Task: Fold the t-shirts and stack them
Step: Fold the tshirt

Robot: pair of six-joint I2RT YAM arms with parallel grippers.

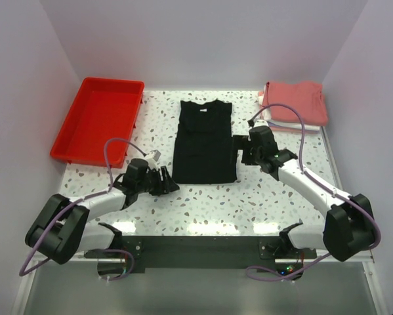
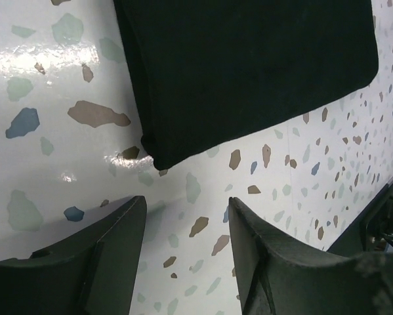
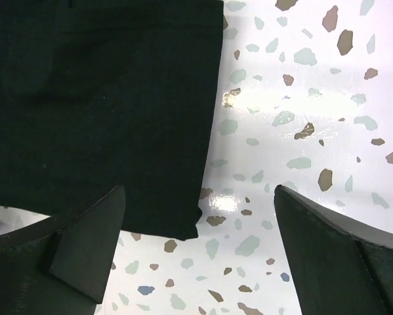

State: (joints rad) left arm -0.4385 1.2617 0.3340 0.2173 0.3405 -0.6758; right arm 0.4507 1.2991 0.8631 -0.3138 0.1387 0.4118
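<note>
I should next move my right gripper down and back onto the black t-shirt's near corner point(image 1: 234, 181) point(image 3: 188, 230) and close it, because that corner lies ungripped below my open gripper and back from it.
A black t-shirt point(image 1: 204, 141), folded into a long rectangle, lies flat in the middle of the speckled table. My left gripper point(image 1: 166, 184) sits low by its near left corner. In the left wrist view that corner of the black t-shirt point(image 2: 248, 65) lies just beyond my left gripper point(image 2: 186, 207), whose jaws stand apart over bare table. My right gripper point(image 1: 239, 147) is at the shirt's right edge. In the right wrist view my right gripper point(image 3: 199, 190) stands wide open, with a corner of the black t-shirt point(image 3: 98, 98) between its fingers, not gripped. A folded salmon-red t-shirt point(image 1: 294, 102) tops a stack at the back right.
A red plastic tray point(image 1: 98, 118) stands at the back left. White cloth point(image 1: 275, 123) shows under the salmon-red shirt in the stack. Grey walls close in the table on three sides. The arms' base plate point(image 1: 196, 246) runs along the near edge.
</note>
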